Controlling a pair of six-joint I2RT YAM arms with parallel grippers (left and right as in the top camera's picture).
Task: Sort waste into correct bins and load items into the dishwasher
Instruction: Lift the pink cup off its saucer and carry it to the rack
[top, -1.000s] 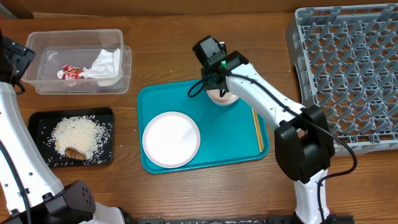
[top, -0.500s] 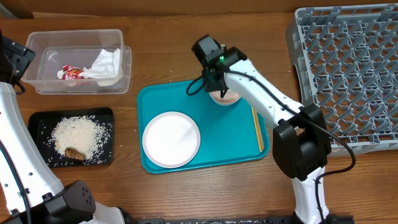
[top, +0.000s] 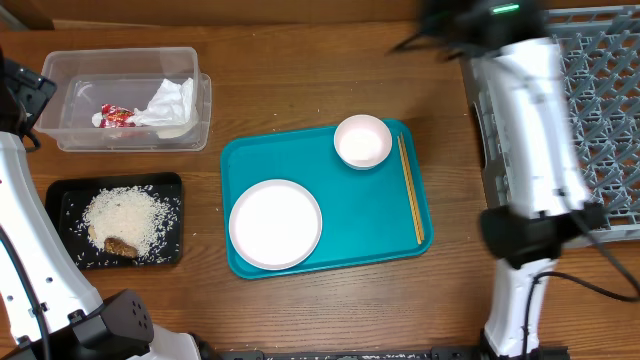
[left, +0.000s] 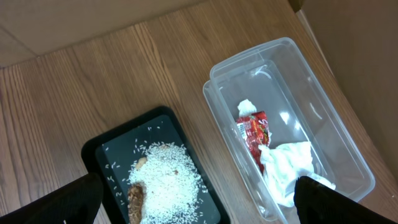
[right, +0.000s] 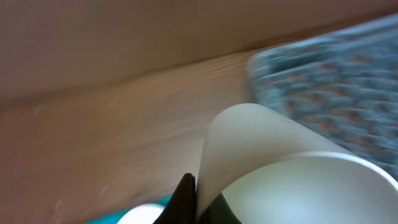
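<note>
The grey dish rack's wires are below my right gripper and to its right in the overhead view, so I will next carry the cup (right: 273, 155) over, lower it and let go.
My right gripper (right: 193, 200) is shut on the rim of a small white cup (right: 273, 155), held high near the grey dish rack (top: 590, 110); the arm (top: 525, 90) is blurred in the overhead view. On the teal tray (top: 370, 225) lie a large white plate (top: 275, 224), a pale bowl (top: 362, 141) and wooden chopsticks (top: 411, 190). The clear tub (top: 70, 140) holds a crumpled napkin (top: 172, 100) and a red-and-white wrapper (top: 115, 116). The black tray (top: 60, 190) holds rice (top: 125, 218) and a brown scrap (top: 120, 245). My left gripper (left: 199, 210) is open above the black tray and tub.
The dish rack fills the back right corner, blurred in the right wrist view (right: 323, 87). The teal tray sits mid-table. Bare wooden table lies between the tray and the rack, and behind the tray.
My right gripper lifted the white cup off the bowl on the teal tray and swung up and right toward the dish rack. The bowl stays uncovered. The left arm has not moved.
</note>
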